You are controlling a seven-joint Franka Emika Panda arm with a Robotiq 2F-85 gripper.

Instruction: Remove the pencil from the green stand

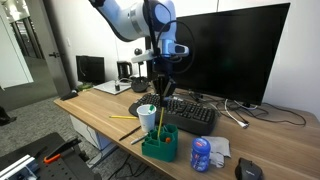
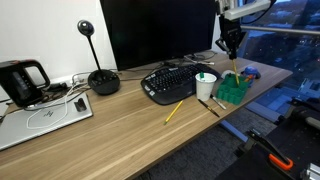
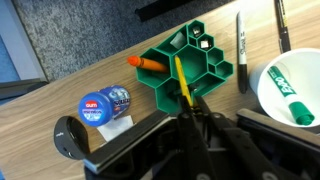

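The robot's gripper needs to lift clear of the stand, cross, lower and release the pencil, because the tabletop between container and mouse is to the gripper's left in the wrist view.
The green stand (image 3: 205, 62) sits near the desk's front edge and shows in both exterior views (image 1: 160, 146) (image 2: 234, 91). A thin yellow pencil (image 3: 181, 80) stands in it, its lower end over one of the holes. My gripper (image 3: 190, 106) is shut on the pencil's upper part, straight above the stand (image 1: 162, 88) (image 2: 231, 47). In an exterior view the pencil (image 1: 163, 118) runs from the fingers down to the stand. An orange crayon (image 3: 150, 64) also sits in the stand. A second yellow pencil (image 1: 125, 117) (image 2: 174, 112) lies flat on the desk.
A white paper cup (image 3: 290, 88) (image 1: 147, 117) holding a green marker stands beside the stand. Dark pens (image 3: 241, 58) lie next to it. A blue container (image 3: 105, 105) (image 1: 201, 153), a mouse (image 1: 247, 170), a keyboard (image 1: 186, 112) (image 2: 172, 80) and a monitor (image 1: 235, 50) are nearby.
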